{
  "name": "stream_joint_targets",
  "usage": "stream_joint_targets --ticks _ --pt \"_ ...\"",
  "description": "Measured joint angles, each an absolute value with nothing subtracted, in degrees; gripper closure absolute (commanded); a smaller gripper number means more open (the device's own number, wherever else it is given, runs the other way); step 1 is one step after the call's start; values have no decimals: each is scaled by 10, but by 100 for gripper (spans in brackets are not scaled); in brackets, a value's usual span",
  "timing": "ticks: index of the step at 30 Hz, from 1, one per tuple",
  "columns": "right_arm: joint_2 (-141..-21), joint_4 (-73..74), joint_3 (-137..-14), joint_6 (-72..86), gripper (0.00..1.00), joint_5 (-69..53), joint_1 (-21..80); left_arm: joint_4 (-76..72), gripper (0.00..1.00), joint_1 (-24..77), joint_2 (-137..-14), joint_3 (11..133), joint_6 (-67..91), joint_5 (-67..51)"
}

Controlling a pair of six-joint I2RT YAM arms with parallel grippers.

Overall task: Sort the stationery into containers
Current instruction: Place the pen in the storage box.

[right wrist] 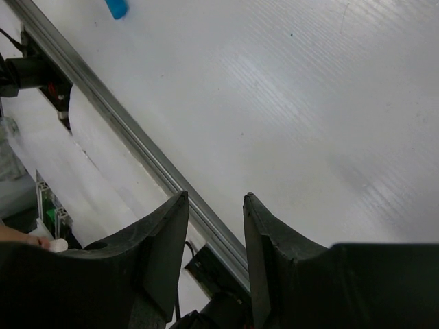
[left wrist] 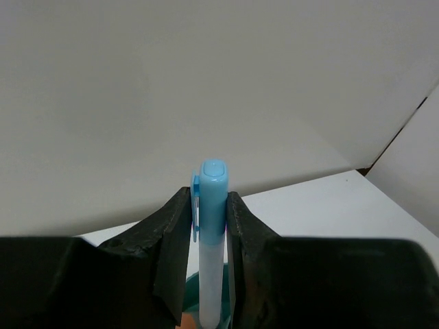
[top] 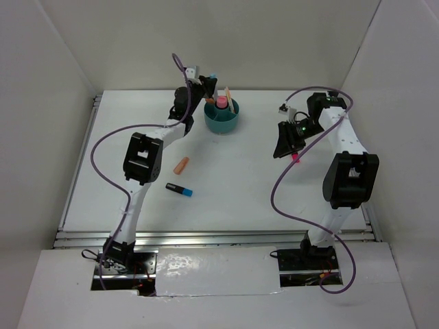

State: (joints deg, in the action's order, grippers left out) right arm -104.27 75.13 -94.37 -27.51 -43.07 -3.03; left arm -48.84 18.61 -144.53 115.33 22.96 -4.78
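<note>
My left gripper lowers toward the teal container cup's opening [left wrist: 193, 295] next and releases the pen there, since the light-blue pen [left wrist: 212, 205] already points its lower end inside the cup's rim.
The teal container cup [top: 221, 118] stands at the back of the table and holds a pink piece [top: 223, 101] and a thin orange pen [top: 228, 94]. My left gripper [top: 208, 84] hovers just left of and above the cup's rim, shut on a light-blue pen [left wrist: 212, 205] that stands upright between the fingers. The cup's teal edge [left wrist: 191, 287] shows below the pen. An orange stub [top: 181, 164] and a black-and-blue marker [top: 179, 189] lie on the table. My right gripper [top: 285, 142] hangs at mid right, open [right wrist: 212, 197] and empty. A pink piece [top: 296, 157] shows just beneath it.
White walls close in the table at the back and on both sides. A metal rail [right wrist: 130, 133] runs along the near edge. The marker's blue end [right wrist: 116, 8] shows at the top of the right wrist view. Purple cables loop beside both arms.
</note>
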Motion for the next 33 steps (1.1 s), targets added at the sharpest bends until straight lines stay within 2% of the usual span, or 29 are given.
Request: stream_joint_targets --ticks 10,14,18,21,26,33 --pt "-1042 757 -940 -295 55 -435 -8 -488 78 188 -1477 1165 231 -39" --pt "-1042 757 -940 -297 55 -435 -4 -490 68 190 -1482 1166 234 -31" --pt "-1042 757 -940 -299 55 -435 6 -502 76 194 -1482 1163 233 -23" --pt "-1042 757 -940 -300 55 -436 9 -507 77 196 -1482 1162 228 -16" --pt "-1042 757 -935 -301 55 -437 10 -510 74 198 -1482 1163 224 -13" --pt "-1042 759 -925 -304 55 -437 10 -536 66 200 -1481 1126 210 -13"
